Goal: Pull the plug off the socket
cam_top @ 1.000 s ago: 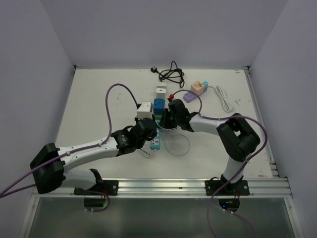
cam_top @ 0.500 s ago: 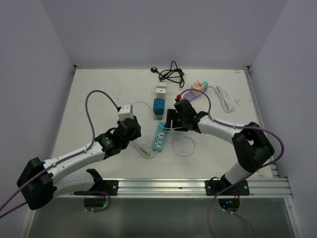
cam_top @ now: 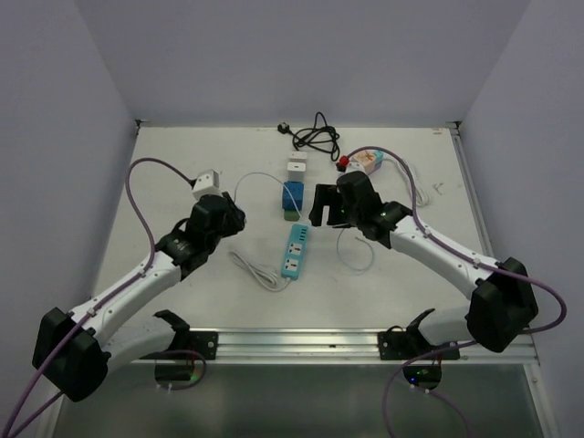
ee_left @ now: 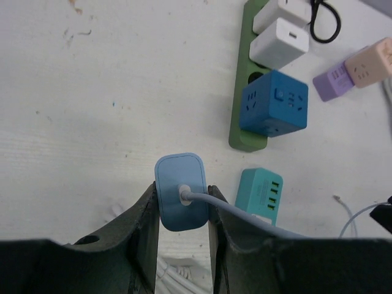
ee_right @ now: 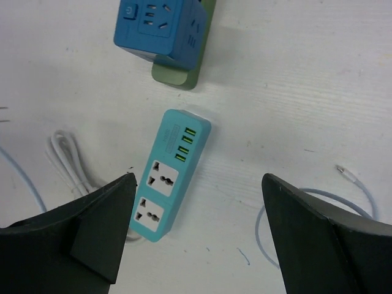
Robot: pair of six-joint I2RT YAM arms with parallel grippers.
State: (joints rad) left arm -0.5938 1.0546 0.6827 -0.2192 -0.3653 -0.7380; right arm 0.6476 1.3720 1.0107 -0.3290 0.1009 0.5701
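The socket's outlets are both bare, so my left gripper should next swing left in the top view and down to the open tabletop to release the plug.
The plug point(ee_left: 179, 171) is a light-blue block with a thin pale cable, and my left gripper point(ee_left: 182, 190) is shut on it above bare table. It is clear of the socket. In the top view the left gripper point(cam_top: 232, 219) hangs left of the teal socket strip point(cam_top: 294, 249), which lies flat with both its outlets bare point(ee_right: 168, 177). The plug's cable point(cam_top: 351, 257) arcs over to a loop right of the strip. My right gripper point(cam_top: 324, 206) stands open above the strip's far end, nothing between its fingers point(ee_right: 198, 180).
A green power strip point(ee_left: 240, 104) behind the teal one carries a blue cube adapter point(cam_top: 294, 194) and white chargers point(cam_top: 297, 168). Purple and pink adapters point(cam_top: 368, 161), a black cable point(cam_top: 315, 135) and a white cable point(cam_top: 416, 182) lie further back. The teal strip's white cord point(cam_top: 260, 271) coils at its near end.
My left gripper has drawn back to the left with the plug, away from the teal socket strip. My right gripper has opened, let go of the strip and moved up and right.
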